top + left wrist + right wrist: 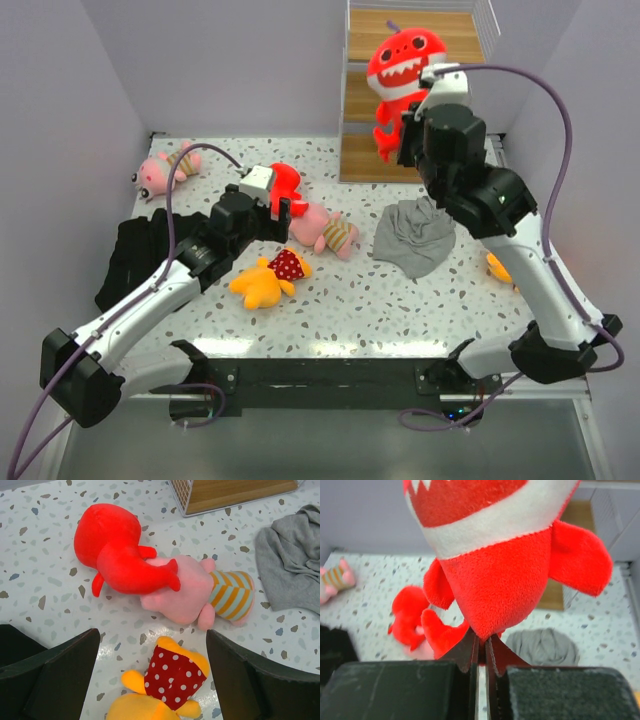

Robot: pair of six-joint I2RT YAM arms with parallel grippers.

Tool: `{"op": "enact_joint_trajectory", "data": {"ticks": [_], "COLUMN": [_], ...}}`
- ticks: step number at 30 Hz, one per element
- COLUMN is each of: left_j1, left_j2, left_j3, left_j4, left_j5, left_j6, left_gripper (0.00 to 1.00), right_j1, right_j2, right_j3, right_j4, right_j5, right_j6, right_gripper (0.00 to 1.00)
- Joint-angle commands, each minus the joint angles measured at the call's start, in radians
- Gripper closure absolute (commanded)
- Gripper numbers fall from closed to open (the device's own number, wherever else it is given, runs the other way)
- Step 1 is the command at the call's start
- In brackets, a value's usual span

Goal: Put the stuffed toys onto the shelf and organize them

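My right gripper moves outward next, brings the red-and-white toy's head over the top shelf board, bare beyond the toy, and releases the toy's bottom.
My right gripper is shut on the bottom tip of a red-and-white stuffed toy, held up in front of the shelf. A second red toy lies on the table, overlapping a pink toy in a striped shirt. My left gripper hangs open above a yellow-orange toy with a red dotted top, fingers either side, not touching it. Another pink toy lies at the far left. A yellow-orange toy peeks out from behind the right arm.
A grey cloth lies crumpled in front of the shelf's foot. A black cloth sits at the left edge beside the left arm. White walls close in the table on the left, back and right.
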State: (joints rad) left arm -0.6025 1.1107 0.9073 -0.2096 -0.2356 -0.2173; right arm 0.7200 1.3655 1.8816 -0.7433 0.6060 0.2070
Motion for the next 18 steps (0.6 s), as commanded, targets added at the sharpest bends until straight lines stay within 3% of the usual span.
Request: {"op": "enact_joint_trajectory", "data": {"ticks": [1, 7, 18], "left_j1": [0.001, 0.001, 0.001], "left_j2": [-0.008, -0.008, -0.008], "left_j3": [0.041, 0.039, 0.041], "left_j4": [0.015, 0.018, 0.019], "left_j5": [-0.011, -0.004, 0.021], "left_j6": [-0.001, -0.001, -0.001], "left_gripper": [0.08, 0.08, 0.08], "right_j1": [-0.086, -0.203, -0.352], "right_j2": [0.095, 0.303, 0.441], "right_j3": [0.227, 0.499, 0.519], "right_j4": [0.047, 0.048, 0.226], "right_j5": [-0.039, -0.058, -0.121], "right_j6": [-0.150, -0.201, -0.241], "right_gripper": [1.00, 1.00, 1.00]}}
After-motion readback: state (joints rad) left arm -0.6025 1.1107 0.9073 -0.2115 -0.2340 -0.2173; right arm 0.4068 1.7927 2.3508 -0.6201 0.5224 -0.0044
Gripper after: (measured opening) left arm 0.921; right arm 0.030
